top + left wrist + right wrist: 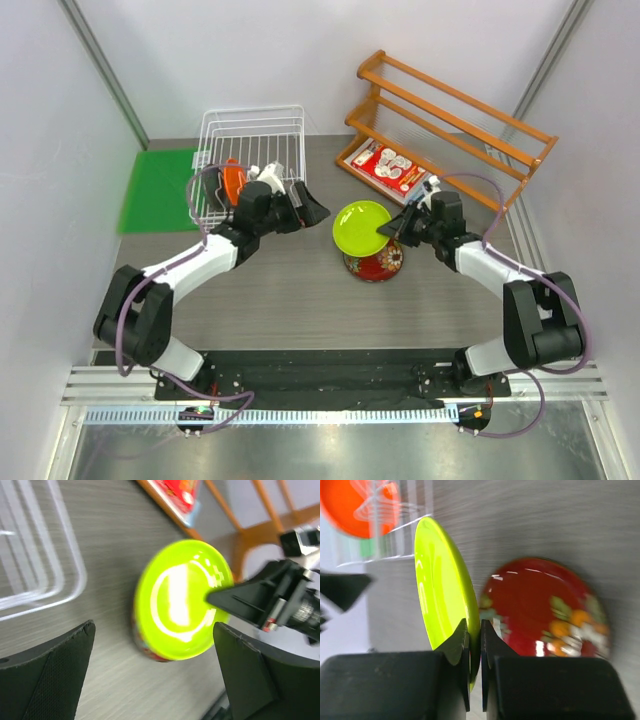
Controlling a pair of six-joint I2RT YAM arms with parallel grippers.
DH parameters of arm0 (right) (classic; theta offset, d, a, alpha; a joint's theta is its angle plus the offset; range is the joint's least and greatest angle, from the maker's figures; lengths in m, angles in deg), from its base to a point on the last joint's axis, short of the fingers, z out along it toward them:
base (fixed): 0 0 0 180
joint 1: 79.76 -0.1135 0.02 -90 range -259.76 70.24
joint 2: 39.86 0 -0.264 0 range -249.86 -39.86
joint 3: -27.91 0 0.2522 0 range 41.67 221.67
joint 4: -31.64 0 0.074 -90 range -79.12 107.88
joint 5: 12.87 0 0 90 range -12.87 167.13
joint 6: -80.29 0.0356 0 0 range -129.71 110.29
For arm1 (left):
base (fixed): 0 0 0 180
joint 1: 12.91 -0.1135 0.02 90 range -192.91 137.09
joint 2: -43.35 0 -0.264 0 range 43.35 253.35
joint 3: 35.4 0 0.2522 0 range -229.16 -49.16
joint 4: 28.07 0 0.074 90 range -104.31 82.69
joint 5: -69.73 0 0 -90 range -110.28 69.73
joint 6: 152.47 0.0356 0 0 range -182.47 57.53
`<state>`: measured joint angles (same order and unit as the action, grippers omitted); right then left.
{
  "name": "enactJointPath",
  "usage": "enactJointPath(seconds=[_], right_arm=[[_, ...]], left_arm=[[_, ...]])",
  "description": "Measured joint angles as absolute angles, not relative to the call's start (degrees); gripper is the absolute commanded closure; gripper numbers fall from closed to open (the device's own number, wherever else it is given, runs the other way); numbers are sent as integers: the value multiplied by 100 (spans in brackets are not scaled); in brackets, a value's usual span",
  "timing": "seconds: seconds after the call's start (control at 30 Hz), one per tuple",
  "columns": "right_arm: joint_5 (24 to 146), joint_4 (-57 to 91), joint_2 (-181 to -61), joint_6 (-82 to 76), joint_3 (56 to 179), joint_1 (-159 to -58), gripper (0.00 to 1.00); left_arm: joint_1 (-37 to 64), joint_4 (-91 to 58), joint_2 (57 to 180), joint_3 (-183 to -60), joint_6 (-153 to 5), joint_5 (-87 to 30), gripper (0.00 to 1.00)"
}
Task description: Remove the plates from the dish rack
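The orange plate stands upright in the rack [252, 128], so I will swing my left gripper to the left in the top view and down onto the orange plate's upper rim [234, 177].
My right gripper [392, 229] is shut on the rim of the lime green plate [361, 227], which it holds tilted just above the dark red patterned plate [376, 266] lying on the table. In the right wrist view the fingertips [463, 636] pinch the green plate [436, 582] edge-on, with the red plate [547, 610] behind it. My left gripper [308, 208] stands open with nothing in it, between the white wire dish rack [252, 128] and the green plate [182, 600]. An orange plate [232, 180] stands upright in the rack.
An orange-brown wooden slatted shelf [455, 115] stands at the back right, with a red-and-white packet [390, 168] lying on its lowest level. A green mat [160, 188] lies left of the rack. Walls close in on both sides.
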<state>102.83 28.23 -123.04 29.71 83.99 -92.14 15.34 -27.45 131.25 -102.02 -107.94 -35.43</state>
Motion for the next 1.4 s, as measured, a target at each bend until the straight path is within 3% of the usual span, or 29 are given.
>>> enactJointPath(seconds=[0.4, 0.63, 0.7, 0.77, 0.83, 1.13, 1.4], right_arm=[[9502, 1542, -12090, 2462, 8002, -8983, 99], [9524, 1472, -12204, 2276, 8058, -8983, 47], [9524, 1306, -12326, 2156, 8122, -8985, 39], [9529, 1116, -12416, 2055, 8225, -8991, 37], [9362, 827, -12442, 1874, 8434, -9022, 25], [7553, -462, -12020, 1454, 8985, -9321, 21], [6757, -753, -11270, 1397, 9171, -9398, 21]], left_arm=[[1536, -1097, 12117, -10558, -9044, -544, 1], [1486, -785, 12132, -10591, -8593, 349, 1], [1433, -743, 12198, -10681, -8552, 459, 1], [1352, -702, 12292, -10803, -8502, 526, 1], [1254, -673, 12397, -10923, -8469, 546, 1], [710, -627, 12834, -11299, -8447, 513, 1], [286, -831, 13636, -11682, -8368, 520, 4]])
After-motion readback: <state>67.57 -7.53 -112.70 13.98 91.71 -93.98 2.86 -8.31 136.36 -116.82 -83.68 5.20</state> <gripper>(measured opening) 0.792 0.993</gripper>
